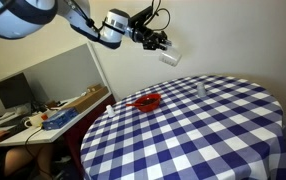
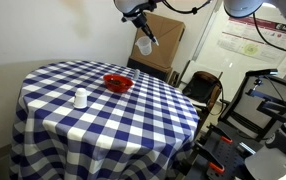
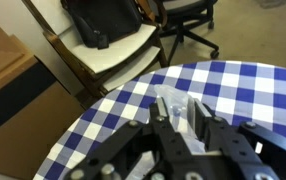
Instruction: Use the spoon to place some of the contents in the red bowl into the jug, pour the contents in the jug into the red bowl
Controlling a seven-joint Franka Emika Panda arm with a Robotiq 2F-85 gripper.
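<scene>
My gripper is above the open checked tabletop beside the small clear cup, so it needs to lower the tilted jug there, turn it upright and let it go.
The red bowl (image 1: 148,101) (image 2: 118,83) sits on the blue-and-white checked table, with what looks like a spoon handle lying in it. My gripper (image 1: 164,50) (image 2: 144,37) hangs high above the table, shut on the clear jug (image 1: 170,58) (image 2: 145,45), which is lifted and tilted. In the wrist view the jug (image 3: 176,107) sits between the black fingers (image 3: 180,128), above the table's edge. The bowl is out of the wrist view.
A small clear cup-like thing (image 1: 200,88) (image 2: 80,98) stands on the table apart from the bowl. Office chairs (image 3: 103,30) (image 2: 205,88) and a cardboard box (image 2: 161,45) stand beyond the table edge. A cluttered desk (image 1: 53,115) stands beside the table.
</scene>
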